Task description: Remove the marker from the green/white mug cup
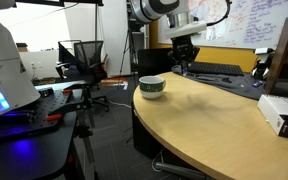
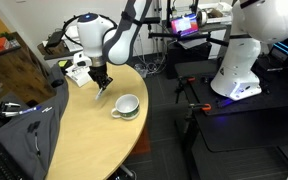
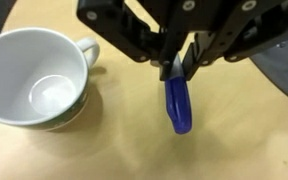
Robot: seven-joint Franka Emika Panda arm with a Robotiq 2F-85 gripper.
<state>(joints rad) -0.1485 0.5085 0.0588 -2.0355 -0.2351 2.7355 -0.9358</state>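
The blue marker is already out of the mug cup, so my gripper needs to move a little farther from the cup and then open there.
The green/white mug cup [image 3: 39, 78] stands upright at the left of the wrist view, and its inside is empty. It also shows on the wooden table in both exterior views [image 1: 152, 87] [image 2: 125, 107]. My gripper [image 3: 180, 70] comes in from the top of the wrist view and is shut on the blue marker [image 3: 178, 105], which hangs tip-down above the bare table to the right of the cup. In both exterior views the gripper [image 1: 184, 62] [image 2: 103, 84] hovers beside the cup, apart from it. The marker shows as a small pale stick below the gripper in the second exterior view.
The rounded wooden table [image 1: 214, 130] [image 2: 84, 140] has a white box [image 1: 282, 112] near one edge and a keyboard [image 1: 216, 69] behind the arm. A dark cloth heap [image 2: 19, 125] lies on the table. A white robot base [image 2: 246, 50] stands off the table.
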